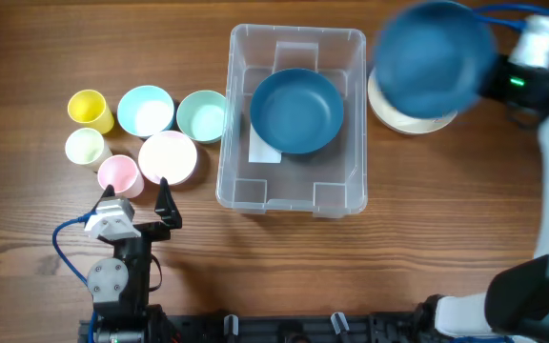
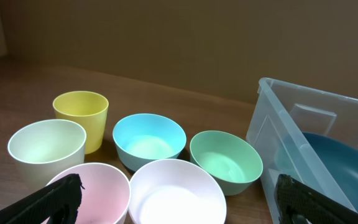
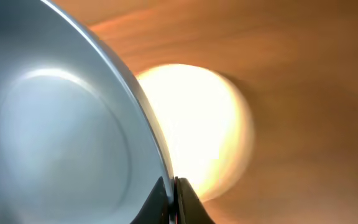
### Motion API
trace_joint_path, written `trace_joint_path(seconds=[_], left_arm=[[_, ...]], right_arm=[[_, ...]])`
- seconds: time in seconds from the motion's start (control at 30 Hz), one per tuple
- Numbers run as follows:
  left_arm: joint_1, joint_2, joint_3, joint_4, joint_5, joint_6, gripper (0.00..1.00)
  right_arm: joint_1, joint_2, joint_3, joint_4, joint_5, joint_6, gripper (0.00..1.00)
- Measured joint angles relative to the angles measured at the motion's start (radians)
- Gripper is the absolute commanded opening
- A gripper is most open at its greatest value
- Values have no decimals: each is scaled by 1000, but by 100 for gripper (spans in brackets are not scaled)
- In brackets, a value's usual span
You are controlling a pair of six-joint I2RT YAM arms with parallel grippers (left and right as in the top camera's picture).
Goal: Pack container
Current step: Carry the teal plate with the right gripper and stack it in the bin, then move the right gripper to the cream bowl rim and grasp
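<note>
I need to move my right gripper to the left in the overhead view, then down to release its bowl inside the container's dark blue bowl (image 1: pixel 296 110), which is open and empty.
The clear plastic container (image 1: pixel 294 195) stands at the table's middle with a dark blue bowl (image 1: pixel 296 110) inside it; it also shows in the left wrist view (image 2: pixel 303 134). My right gripper (image 3: pixel 173 193) is shut on the rim of a second dark blue bowl (image 1: pixel 435 57), held in the air right of the container, above a white bowl (image 1: pixel 413 119). My left gripper (image 1: pixel 141 195) is open and empty, just in front of the pink cup (image 1: pixel 118 174) and the white bowl (image 1: pixel 168 157).
Left of the container stand a yellow cup (image 1: pixel 90 108), a pale cup (image 1: pixel 86 146), a light blue bowl (image 1: pixel 145 110) and a mint bowl (image 1: pixel 202 115). The white bowl (image 3: pixel 197 130) lies under the held bowl.
</note>
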Motion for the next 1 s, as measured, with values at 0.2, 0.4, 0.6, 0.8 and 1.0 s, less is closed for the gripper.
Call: trace_joint_path(seconds=[0.2, 0.4, 0.6, 0.8, 1.0], left_arm=[[0, 0, 0, 0, 0, 0, 100], [0, 0, 0, 0, 0, 0, 100], [0, 0, 0, 0, 0, 0, 100], [0, 0, 0, 0, 0, 0, 100], [0, 0, 0, 0, 0, 0, 100]], right_arm=[[293, 3, 0, 117, 75, 8, 4], [452, 77, 0, 138, 164, 8, 4], [496, 215, 0, 137, 199, 8, 4], [497, 285, 0, 181, 205, 12, 30], [497, 282, 0, 304, 202, 18, 38]])
